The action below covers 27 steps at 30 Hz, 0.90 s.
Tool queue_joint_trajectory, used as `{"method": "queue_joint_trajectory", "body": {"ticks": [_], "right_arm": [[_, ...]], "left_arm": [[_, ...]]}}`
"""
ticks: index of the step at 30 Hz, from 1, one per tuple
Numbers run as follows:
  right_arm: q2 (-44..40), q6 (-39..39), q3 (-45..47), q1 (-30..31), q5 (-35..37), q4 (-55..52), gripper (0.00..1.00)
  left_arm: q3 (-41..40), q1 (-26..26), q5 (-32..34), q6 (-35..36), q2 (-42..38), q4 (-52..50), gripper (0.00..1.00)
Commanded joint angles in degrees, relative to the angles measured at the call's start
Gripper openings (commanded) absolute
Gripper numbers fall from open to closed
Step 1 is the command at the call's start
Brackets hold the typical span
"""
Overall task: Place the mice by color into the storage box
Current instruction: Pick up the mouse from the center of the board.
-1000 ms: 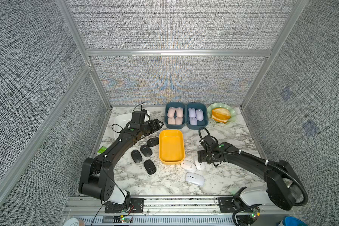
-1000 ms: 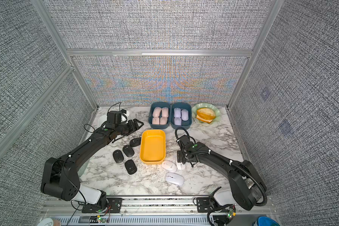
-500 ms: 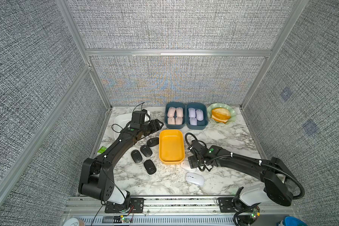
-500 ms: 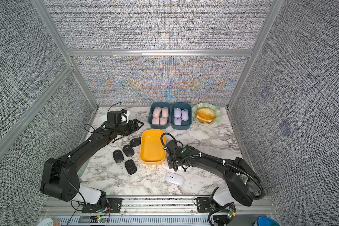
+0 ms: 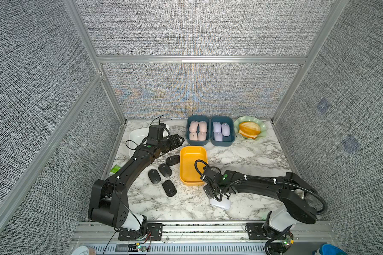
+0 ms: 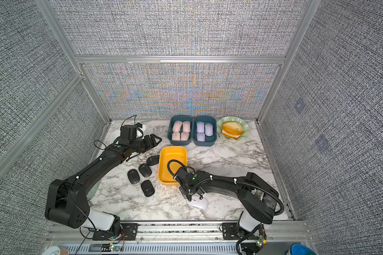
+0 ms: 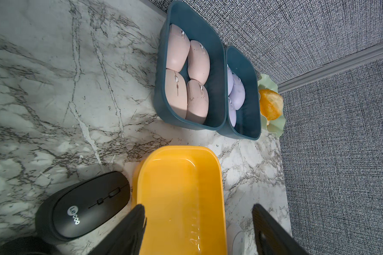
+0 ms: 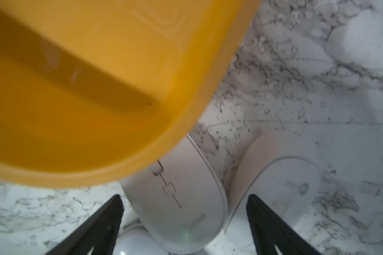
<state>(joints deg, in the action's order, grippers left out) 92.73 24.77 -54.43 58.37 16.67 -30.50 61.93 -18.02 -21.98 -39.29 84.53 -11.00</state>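
The right gripper lowers its open fingers past the sides of the white mouse by the box's near corner (image 8: pixel 180 201) next. It then closes, since the mouse lies below, between them.
My right gripper (image 8: pixel 184 196) is open and points down at the front right corner of the empty yellow box (image 5: pixel 192 164). A white mouse (image 8: pixel 181 198) lies between its fingers with a gap on each side. A second white mouse (image 8: pixel 285 187) lies beside it and a third white mouse (image 5: pixel 220 203) just in front. Several black mice (image 5: pixel 165 169) lie left of the yellow box. Pink mice (image 5: pixel 197 130) fill one teal box and lilac mice (image 5: pixel 220 130) sit in the other. My left gripper (image 5: pixel 179 140) hangs open and empty near the yellow box's back left corner.
A green dish with an orange-yellow bread roll (image 5: pixel 249 129) stands at the back right, beside the teal boxes. A white tray (image 5: pixel 134 136) sits at the back left under my left arm. A small green item (image 5: pixel 115 169) lies at the left table edge.
My right gripper has swung left and toward the front, over the white mice at the yellow box's corner, and its jaws have widened a little. The left arm has not moved.
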Motion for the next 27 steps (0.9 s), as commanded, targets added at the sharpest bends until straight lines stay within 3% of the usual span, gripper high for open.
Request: {"method": "queue_joint_trajectory", "body": {"ticks": [1,7,15,27], "right_arm": [[0.6,-1.4,0.3,-0.9,1.3,1.6,0.9],[-0.8,-2.6,5.1,-3.1,-2.6,5.4,0.84],[-3.4,-1.2,8.5,-5.6,-2.1,4.3,0.74],[-6.2,1.2,7.5,-7.5,-3.5,4.6,0.6]], "left_arm": [[0.3,0.0,1.0,0.9,-0.5,-0.2,0.78],[0.2,0.0,0.5,0.7,-0.3,-0.1,0.78],[0.4,0.0,0.3,0.6,0.2,-0.2,0.78],[0.8,0.0,1.2,1.1,0.2,-0.8,0.78]]}}
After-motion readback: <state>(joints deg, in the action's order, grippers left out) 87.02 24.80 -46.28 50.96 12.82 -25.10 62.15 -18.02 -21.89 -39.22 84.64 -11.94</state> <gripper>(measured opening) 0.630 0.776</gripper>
